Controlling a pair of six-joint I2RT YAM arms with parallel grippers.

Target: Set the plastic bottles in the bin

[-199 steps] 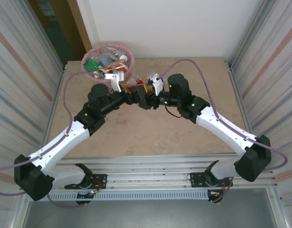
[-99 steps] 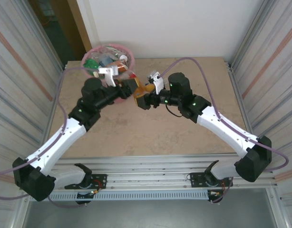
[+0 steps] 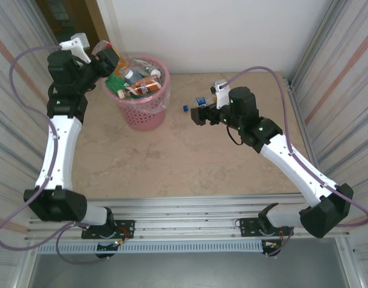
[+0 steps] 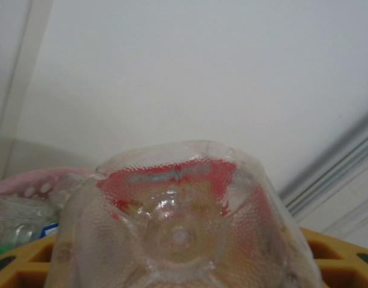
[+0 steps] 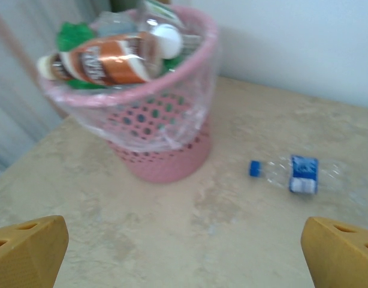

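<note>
My left gripper shifts farther over the heaped bottles in the pink bin next and releases the clear bottle, because the gripper is still at the bin's rim.
The pink lattice bin (image 3: 143,99) stands at the table's far left, heaped with several bottles, among them an orange-brown one (image 5: 106,59) and green ones (image 3: 116,83). My left gripper (image 3: 109,60) is raised beside the bin's left rim, shut on a clear bottle with a red label (image 4: 181,222) whose base faces the wrist camera. The bin's pink rim (image 4: 28,183) shows low at the left there. A clear bottle with blue cap and blue label (image 5: 295,174) lies on the table right of the bin. My right gripper (image 3: 202,113) is open just beside that bottle (image 3: 193,106), its orange fingers (image 5: 28,249) wide apart.
The beige table (image 3: 190,162) has bare room across its middle and front. Corrugated metal walls (image 3: 334,78) close in both sides, and a white wall (image 3: 220,30) stands behind. A thin liner bag (image 5: 172,120) drapes over the bin's rim.
My left arm swung from the table's middle up and left to the bin's left rim, carrying the bottle. My right gripper drew back to the right, near the blue-capped bottle.
</note>
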